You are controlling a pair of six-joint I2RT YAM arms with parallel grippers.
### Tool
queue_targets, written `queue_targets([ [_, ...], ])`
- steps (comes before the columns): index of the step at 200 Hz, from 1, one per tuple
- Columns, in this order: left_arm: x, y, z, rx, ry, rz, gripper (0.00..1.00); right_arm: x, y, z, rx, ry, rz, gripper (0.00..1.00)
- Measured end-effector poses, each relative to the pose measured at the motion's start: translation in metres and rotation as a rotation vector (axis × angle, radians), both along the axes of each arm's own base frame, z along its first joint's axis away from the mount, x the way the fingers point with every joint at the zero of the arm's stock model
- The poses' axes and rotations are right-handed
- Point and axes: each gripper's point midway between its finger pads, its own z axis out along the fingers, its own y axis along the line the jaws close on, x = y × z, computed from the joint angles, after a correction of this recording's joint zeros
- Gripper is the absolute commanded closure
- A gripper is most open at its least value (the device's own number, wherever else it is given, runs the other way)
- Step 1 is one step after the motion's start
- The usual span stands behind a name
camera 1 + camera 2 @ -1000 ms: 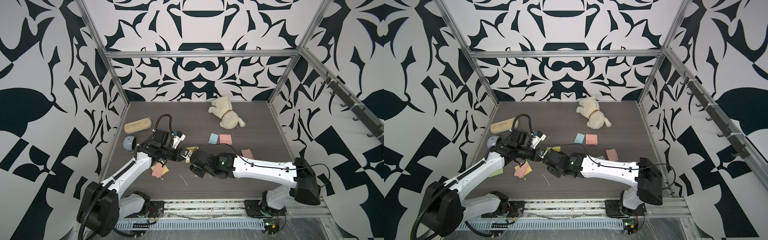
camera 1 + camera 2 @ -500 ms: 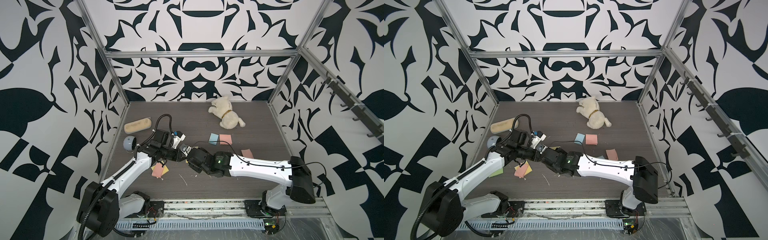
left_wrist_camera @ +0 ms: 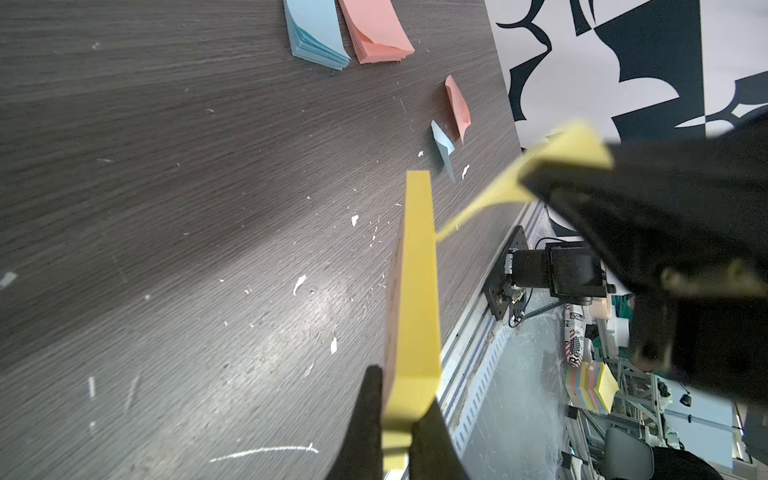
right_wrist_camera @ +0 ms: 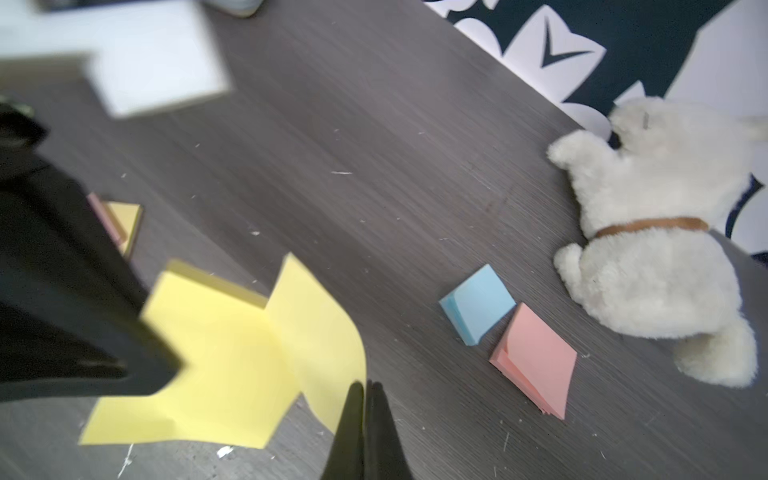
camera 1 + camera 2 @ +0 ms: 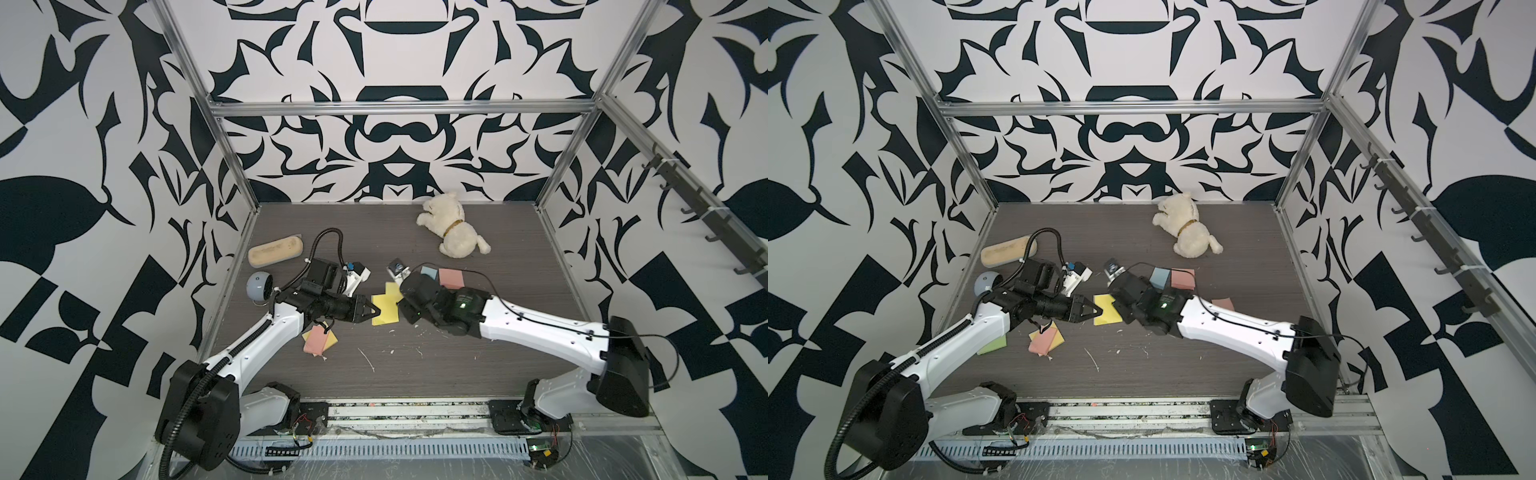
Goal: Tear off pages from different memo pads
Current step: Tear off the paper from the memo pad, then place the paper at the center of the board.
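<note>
Loose pages are on the bare tabletop next to the loose pink page, so the robot's right hand should next go away from the yellow pad and down there to let go.
My left gripper is shut on a corner of a thick yellow memo pad and holds it just above the table, left of centre in both top views. My right gripper is shut on the edge of the pad's top yellow page. That page curls up away from the pad and is still joined along one edge. A blue memo pad and a pink memo pad lie side by side behind the right wrist. Loose pink and blue pages lie near the right wall.
A white plush dog lies at the back. A tan oblong case and a grey-blue ball sit by the left wall. Pink-on-yellow squares and a green square lie under the left arm. White paper scraps dot the table.
My right gripper has moved back and to the right, away from the yellow pad, shut on its top page, which now curls up. The left arm with the pad has not moved.
</note>
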Motion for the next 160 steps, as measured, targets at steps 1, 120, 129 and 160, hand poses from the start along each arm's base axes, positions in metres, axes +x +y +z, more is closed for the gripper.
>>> queue_targets([
  [1,0.0,0.0,0.0,-0.001,0.0,0.0,1.0,0.001,-0.002,0.0,0.002,0.001,-0.007,1.0],
  [120,0.027,-0.024,-0.029,-0.01,0.147,0.029,1.0,0.008,-0.333,-0.065,-0.127,0.258,-1.035,1.0],
  [129,0.032,-0.028,-0.025,-0.018,0.135,0.026,1.0,0.006,-0.338,-0.077,-0.155,0.298,-1.054,1.0],
  [160,0.04,-0.033,-0.017,-0.034,0.102,0.022,1.0,0.007,-0.335,-0.122,-0.208,0.434,-1.054,0.9],
])
